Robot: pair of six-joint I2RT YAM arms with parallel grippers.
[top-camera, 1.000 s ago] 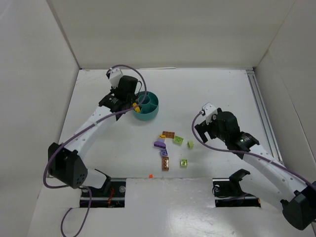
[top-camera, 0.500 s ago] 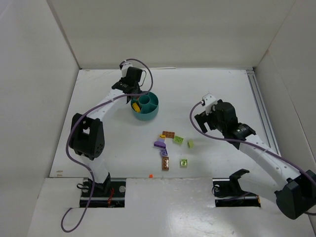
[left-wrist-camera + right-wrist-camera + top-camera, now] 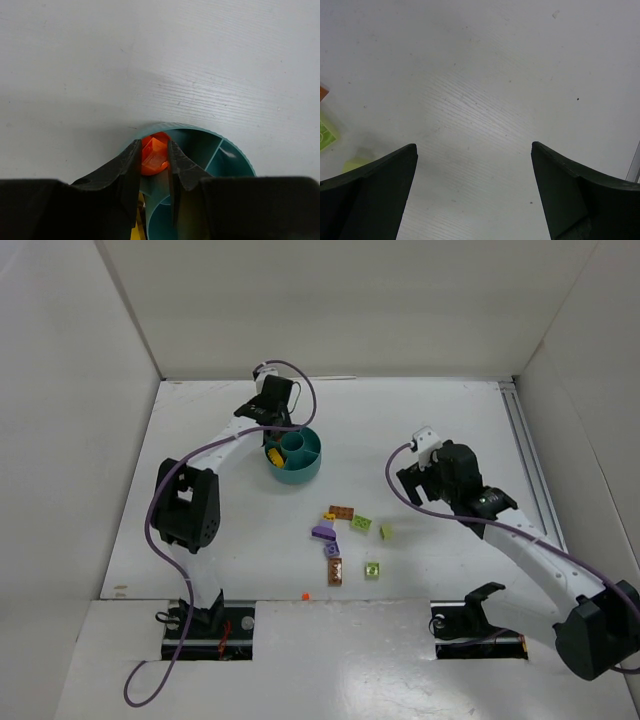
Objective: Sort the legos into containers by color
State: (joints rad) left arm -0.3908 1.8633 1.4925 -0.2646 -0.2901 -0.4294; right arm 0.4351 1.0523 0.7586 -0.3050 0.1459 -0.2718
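Observation:
I will sweep my right gripper back and to the left in the top view and then down to close, because the tiny orange piece (image 3: 306, 596) lies loose there.
The round teal dish (image 3: 300, 456) sits at the far left of the table, with yellow bricks (image 3: 272, 454) in one section. My left gripper (image 3: 276, 426) hangs over the dish's far-left rim. In the left wrist view the left gripper (image 3: 152, 150) is shut on an orange-red brick (image 3: 154, 155) just above an outer section of the dish (image 3: 235, 156). Loose legos lie mid-table: a brown one (image 3: 341, 511), lime green ones (image 3: 361, 524), purple ones (image 3: 322, 533). My right gripper (image 3: 412, 486) is open and empty to their right, and shows open over bare table in the right wrist view (image 3: 473, 147).
More loose bricks: a brown one (image 3: 335, 570), a lime one (image 3: 372, 569), a pale green one (image 3: 386, 531), and a tiny orange piece (image 3: 304, 595) near the front edge. White walls enclose the table. Lime bricks (image 3: 326, 136) show at the right wrist view's left edge.
My left arm swung from the dish's left side round to its far rim, carrying the orange-red brick. My right gripper shifted slightly up and right.

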